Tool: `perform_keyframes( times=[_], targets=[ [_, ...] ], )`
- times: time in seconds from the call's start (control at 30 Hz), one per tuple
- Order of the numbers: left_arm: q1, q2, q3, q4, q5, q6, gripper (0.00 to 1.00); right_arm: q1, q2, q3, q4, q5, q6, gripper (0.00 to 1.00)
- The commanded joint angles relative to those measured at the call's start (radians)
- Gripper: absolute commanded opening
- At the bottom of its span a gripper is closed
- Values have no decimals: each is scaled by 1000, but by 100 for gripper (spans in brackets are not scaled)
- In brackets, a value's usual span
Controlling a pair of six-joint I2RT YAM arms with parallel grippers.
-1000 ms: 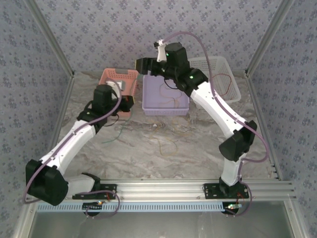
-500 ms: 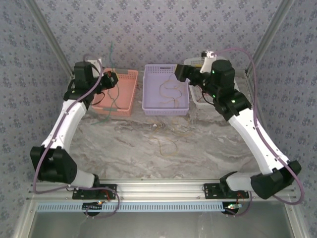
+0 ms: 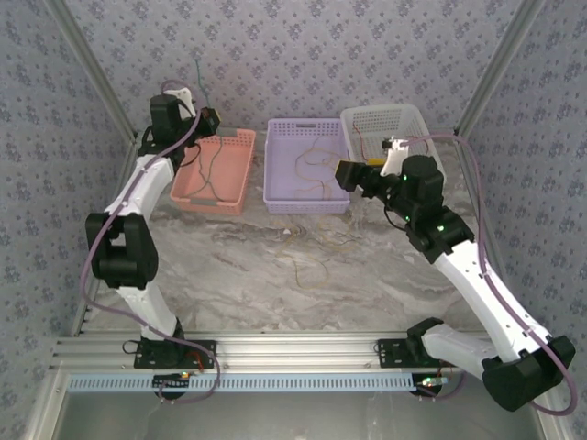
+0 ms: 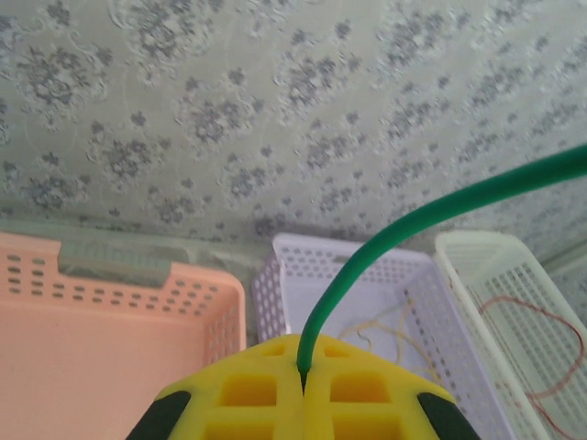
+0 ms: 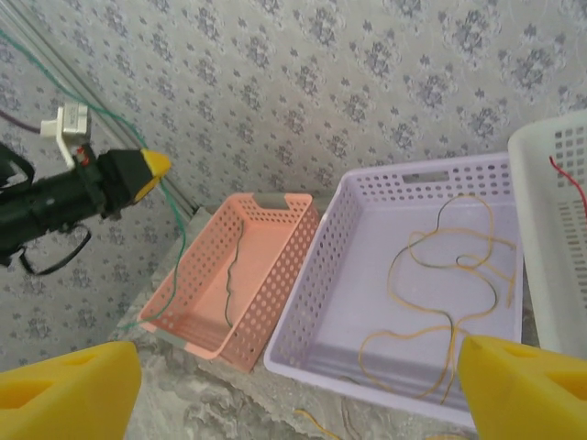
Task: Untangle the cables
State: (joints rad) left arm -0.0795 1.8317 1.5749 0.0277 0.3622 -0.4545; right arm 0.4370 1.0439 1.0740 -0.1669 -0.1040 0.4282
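The green cable still stands partly above the pink basket's rim with its upper part, so my left gripper will next lower into the basket's far end and release it there.
My left gripper [image 3: 209,119] is raised above the pink basket's [image 3: 206,207] far left corner, shut on a green cable [image 4: 404,229]. That green cable [image 3: 196,75] sticks up past the fingers and also hangs down toward the pink basket, where a dark cable [image 5: 231,266] lies. Yellow cables [image 5: 440,275] lie looped in the purple basket [image 3: 307,205]. A red cable [image 4: 541,348] rests in the white basket [image 3: 385,110]. More thin cables [image 3: 307,266] lie on the marble table. My right gripper [image 3: 344,174] hovers open near the purple basket's front right corner, holding nothing.
The three baskets stand side by side along the back wall. Wallpapered walls and metal frame posts close in the table on three sides. The aluminium rail [image 3: 303,348] with both arm bases runs along the near edge.
My left arm swung to the far left and lifted the green cable high over the pink basket. My right arm drew back from above the purple basket toward the right.
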Motion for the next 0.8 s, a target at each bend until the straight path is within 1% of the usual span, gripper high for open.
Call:
perform_keyframes(
  times=[0.0, 0.17, 0.3, 0.4, 0.43, 0.5, 0.57, 0.63, 0.77],
  targets=[
    [12, 90, 68, 156, -2, -63, 0, 1, -14, -45, 53, -36, 15, 91],
    [14, 228, 117, 247, 0, -82, 0, 1, -11, -108, 97, -57, 24, 90],
    [11, 311, 162, 215, -2, -98, 0, 4, 9, -137, 120, -66, 29, 89],
    [7, 343, 154, 173, -59, -140, 0, 7, 62, -121, 125, -98, 45, 88],
    [10, 354, 149, 163, -75, -174, 0, 16, 89, -103, 120, -117, 42, 88],
    [11, 372, 125, 201, -65, -226, 0, 57, 140, -60, 107, -128, 20, 87],
    [12, 386, 111, 192, -85, -288, 0, 108, 180, -24, 98, -105, -20, 86],
    [14, 402, 100, 212, -80, -340, 0, 154, 210, 1, 98, -76, -49, 86],
    [14, 422, 92, 219, -89, -402, 0, 190, 243, 36, 92, -52, -58, 86]
  ],
)
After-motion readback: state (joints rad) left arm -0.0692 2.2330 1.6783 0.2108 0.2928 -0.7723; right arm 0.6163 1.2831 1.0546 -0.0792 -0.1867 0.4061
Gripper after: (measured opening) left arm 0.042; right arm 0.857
